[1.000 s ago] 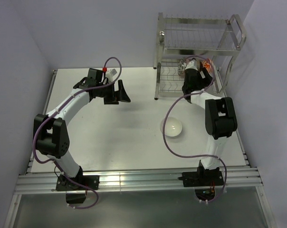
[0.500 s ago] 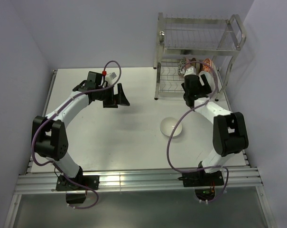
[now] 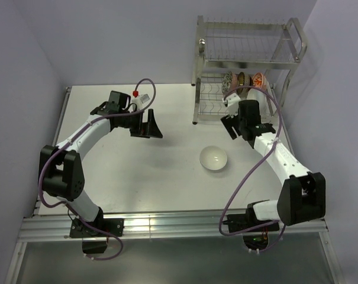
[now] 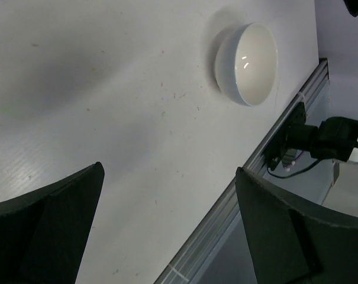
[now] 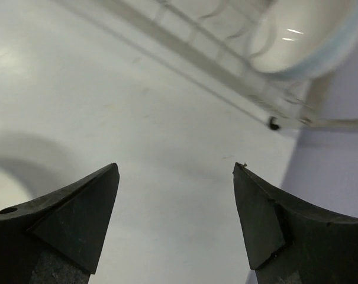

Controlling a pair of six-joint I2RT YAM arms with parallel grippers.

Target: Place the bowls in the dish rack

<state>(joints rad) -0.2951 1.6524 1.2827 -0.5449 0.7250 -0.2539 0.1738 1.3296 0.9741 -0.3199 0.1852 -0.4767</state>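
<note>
My right gripper moves back and down onto the white bowl's rack-side rim [image 3: 222, 150] [image 5: 21, 182] next, since only this bowl still stands outside the rack.
The dish rack [image 3: 250, 62] stands at the back right. On its lower tier bowls stand on edge, among them a grey-white patterned one [image 3: 228, 80], a dark brown one [image 3: 241, 78], an orange-red one [image 3: 258, 80] and a white one. A plain white bowl [image 3: 214, 158] sits upright on the table, also seen in the left wrist view [image 4: 248, 62]. My right gripper [image 3: 231, 127] hangs just in front of the rack, open and empty [image 5: 175, 167]. A white bowl [image 5: 309, 35] in the rack shows beyond it. My left gripper [image 3: 150, 124] hovers open over the table's middle [image 4: 169, 168].
The rack's front post [image 3: 195, 100] rises close to the left of my right gripper. The table's near edge is a metal rail [image 3: 167, 225]. Purple walls close in at the back and on both sides.
My right arm has drawn back out of the rack's lower tier towards the table, empty, uncovering the white bowl left there. The left arm has barely shifted.
</note>
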